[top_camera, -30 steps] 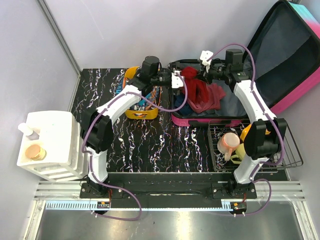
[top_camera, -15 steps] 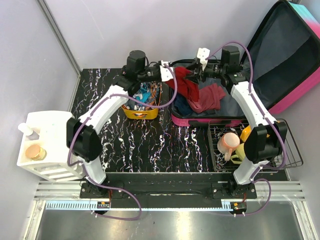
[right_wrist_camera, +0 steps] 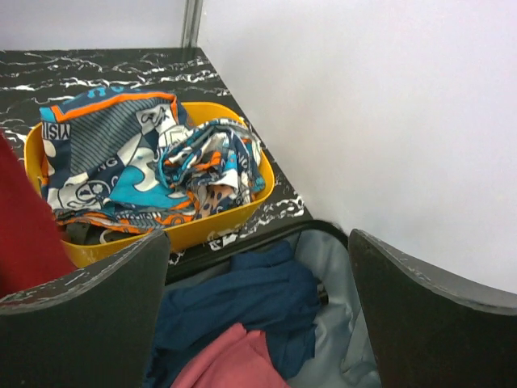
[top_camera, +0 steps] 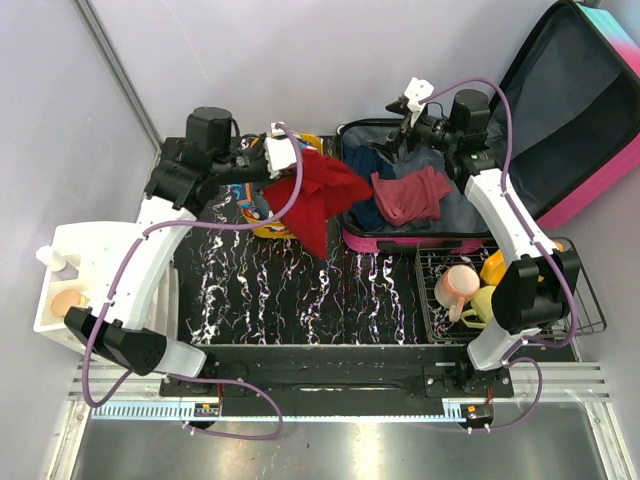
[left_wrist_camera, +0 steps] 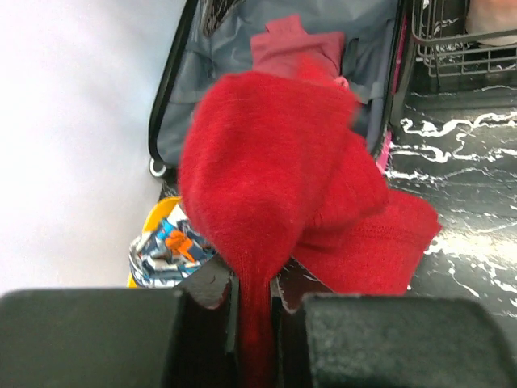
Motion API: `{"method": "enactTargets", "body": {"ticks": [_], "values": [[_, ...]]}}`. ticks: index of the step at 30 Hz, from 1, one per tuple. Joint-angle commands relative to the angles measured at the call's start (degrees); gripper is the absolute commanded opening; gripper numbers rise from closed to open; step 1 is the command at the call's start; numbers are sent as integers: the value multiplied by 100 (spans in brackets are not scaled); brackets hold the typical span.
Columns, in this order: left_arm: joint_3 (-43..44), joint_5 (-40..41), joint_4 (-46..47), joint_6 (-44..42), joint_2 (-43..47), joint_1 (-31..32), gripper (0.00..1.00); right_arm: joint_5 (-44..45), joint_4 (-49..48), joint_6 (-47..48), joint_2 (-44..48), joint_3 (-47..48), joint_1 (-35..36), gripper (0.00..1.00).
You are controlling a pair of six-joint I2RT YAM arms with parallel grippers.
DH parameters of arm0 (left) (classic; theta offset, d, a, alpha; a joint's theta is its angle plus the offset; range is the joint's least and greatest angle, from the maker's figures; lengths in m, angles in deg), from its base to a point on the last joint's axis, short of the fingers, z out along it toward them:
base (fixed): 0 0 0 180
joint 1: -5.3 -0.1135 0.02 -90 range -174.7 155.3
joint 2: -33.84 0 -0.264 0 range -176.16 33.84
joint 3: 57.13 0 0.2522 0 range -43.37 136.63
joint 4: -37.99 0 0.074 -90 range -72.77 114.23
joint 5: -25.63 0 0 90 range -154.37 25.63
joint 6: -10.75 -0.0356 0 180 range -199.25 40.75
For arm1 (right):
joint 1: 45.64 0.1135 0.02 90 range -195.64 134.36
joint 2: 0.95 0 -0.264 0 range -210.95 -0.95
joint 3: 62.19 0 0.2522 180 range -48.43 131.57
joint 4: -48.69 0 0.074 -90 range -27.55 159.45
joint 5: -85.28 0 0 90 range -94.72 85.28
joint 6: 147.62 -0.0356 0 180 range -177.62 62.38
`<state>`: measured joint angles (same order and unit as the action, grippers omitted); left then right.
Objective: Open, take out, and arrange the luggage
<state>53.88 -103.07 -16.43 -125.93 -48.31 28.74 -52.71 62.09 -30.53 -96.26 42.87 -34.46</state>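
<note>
The red garment (top_camera: 315, 195) hangs partly past the yellow bin's edge. My left gripper needs to move outward, then tilt downward and lower over the bin.
The luggage (top_camera: 570, 110) lies open at the back right, its lid leaning on the wall and its grey lining (right_wrist_camera: 331, 267) showing. My left gripper (top_camera: 285, 160) is shut on a red garment (top_camera: 315, 195), which hangs over the table between the suitcase and the yellow bin. In the left wrist view the red garment (left_wrist_camera: 275, 178) is pinched between the left gripper's (left_wrist_camera: 252, 283) jaws. My right gripper (top_camera: 405, 130) hovers open and empty over the suitcase's back left corner. Under the right gripper (right_wrist_camera: 258, 267) lie a blue garment (right_wrist_camera: 242, 299) and a pink garment (right_wrist_camera: 226, 360).
A yellow bin (right_wrist_camera: 218, 222) holding patterned cloth (right_wrist_camera: 129, 162) stands left of the suitcase, partly hidden by the red garment from above. A wire basket (top_camera: 580, 300) with cups (top_camera: 460, 285) sits at front right. A white rack (top_camera: 100, 270) stands at the left edge.
The left gripper shut on the red garment and swung left, pulling it out of the suitcase. The right gripper let go of it and opened wide.
</note>
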Motion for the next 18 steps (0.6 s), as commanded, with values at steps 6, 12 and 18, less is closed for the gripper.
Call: {"method": "enactTargets", "body": {"ticks": [6, 12, 18], "values": [[592, 423, -1399, -236, -309, -525, 0, 527, -52, 77, 267, -236, -19, 100], [1611, 1293, -1585, -307, -1548, -674, 0, 659, 1, 235, 153, -183, -28, 100], [3088, 2049, -1332, -333, -3209, -744, 0, 869, 396, 376, 65, -183, -116, 100]]}}
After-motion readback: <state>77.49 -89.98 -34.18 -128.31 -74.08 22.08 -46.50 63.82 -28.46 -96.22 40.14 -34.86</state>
